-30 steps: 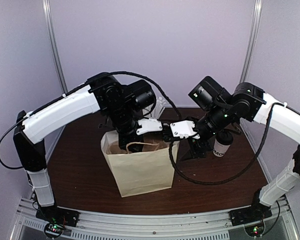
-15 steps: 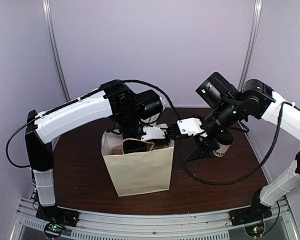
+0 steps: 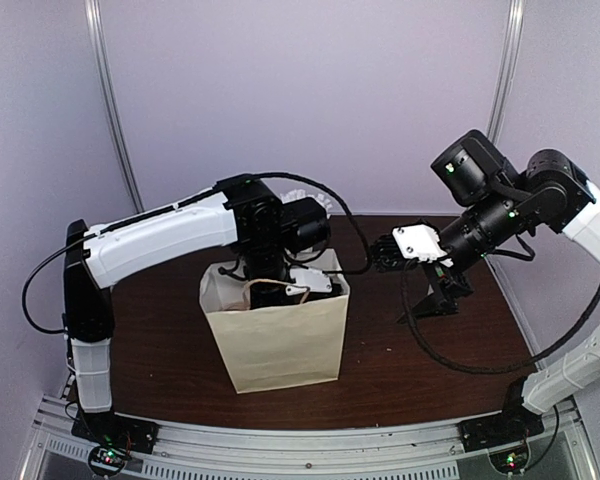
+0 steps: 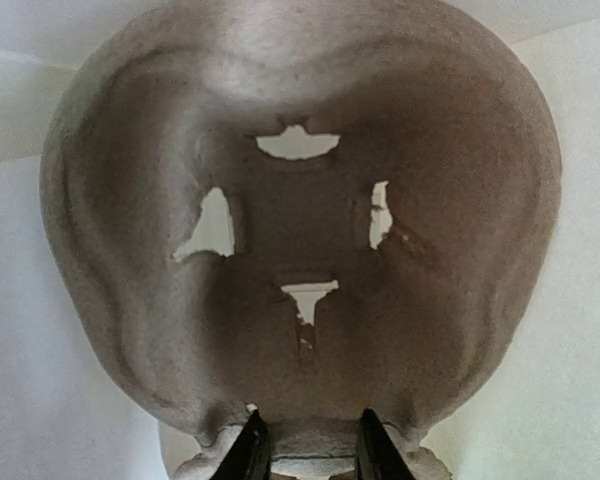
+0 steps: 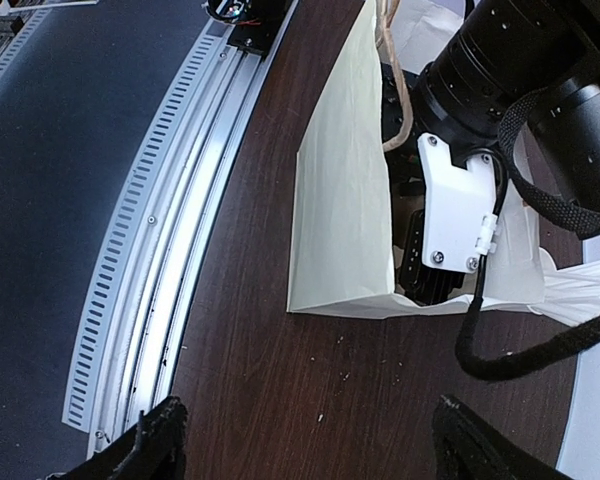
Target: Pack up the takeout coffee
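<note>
I should use my left gripper to lower the brown pulp cup tray (image 4: 460,200), which already hangs between the bag's sides, deeper into the bag before I let go of the bridge in the middle of the tray.
My left gripper (image 4: 312,455) is down inside the cream paper bag (image 3: 280,340), shut on the bridge in the middle of the brown pulp cup tray (image 4: 460,200), which fills the left wrist view against the bag's pale inner walls. In the top view its fingertips are hidden by the bag. To the right of the bag, my right gripper (image 3: 382,252) hangs above the table, open and empty. The right wrist view looks down on the bag (image 5: 345,200) and the left arm's wrist (image 5: 460,210) inside it. The takeout coffee is hidden.
The dark wooden table (image 3: 400,360) ends at a slotted metal rail (image 5: 170,230) along its near edge. White crumpled wrapping (image 5: 580,280) lies behind the bag. A dark shape (image 3: 440,300) sits under the right arm. Grey walls close in both sides.
The left gripper has sunk deeper into the bag with the tray. The right arm has drawn back to the right and upward, away from the bag, and its jaws have spread wider.
</note>
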Controlling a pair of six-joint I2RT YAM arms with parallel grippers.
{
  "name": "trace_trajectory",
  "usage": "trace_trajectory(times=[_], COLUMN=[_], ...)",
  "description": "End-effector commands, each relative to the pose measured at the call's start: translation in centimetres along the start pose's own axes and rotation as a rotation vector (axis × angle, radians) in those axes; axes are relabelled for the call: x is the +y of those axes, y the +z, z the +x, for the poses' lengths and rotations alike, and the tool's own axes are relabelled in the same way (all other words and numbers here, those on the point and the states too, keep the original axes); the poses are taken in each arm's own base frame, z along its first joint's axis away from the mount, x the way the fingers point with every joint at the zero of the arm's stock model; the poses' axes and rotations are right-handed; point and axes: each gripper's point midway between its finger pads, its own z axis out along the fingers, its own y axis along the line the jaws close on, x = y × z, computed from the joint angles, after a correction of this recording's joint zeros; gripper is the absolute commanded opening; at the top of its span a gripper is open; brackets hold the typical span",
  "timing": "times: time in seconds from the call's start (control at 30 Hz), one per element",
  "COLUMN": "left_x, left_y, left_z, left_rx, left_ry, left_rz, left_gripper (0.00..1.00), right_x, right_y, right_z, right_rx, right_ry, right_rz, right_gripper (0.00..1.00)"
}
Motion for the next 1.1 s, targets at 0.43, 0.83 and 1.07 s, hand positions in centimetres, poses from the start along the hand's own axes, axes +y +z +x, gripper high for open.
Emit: trace_trajectory(times=[0.43, 0.83, 1.07], left_x=[-1.0, -1.4, -1.5], left_y=[3.1, 1.2, 3.6], left_z=[0.7, -0.2, 1.1], left_rx=[0.059, -0.057, 0.026], left_ry=[-0.043, -0.057, -0.072], left_rz=[0.061, 0.062, 0.071], left_gripper=[0.13, 0.14, 0.18], right_x=[0.0, -1.4, -1.4], right_y=[0.1, 1.3, 1.4], right_z=[0.3, 0.5, 0.5], right_rx=[0.003, 0.023, 0.025], right_ry=[0.007, 0.027, 0.03], right_rz=[-0.003, 0.024, 0.021], right_gripper=[0.84, 0.84, 0.84])
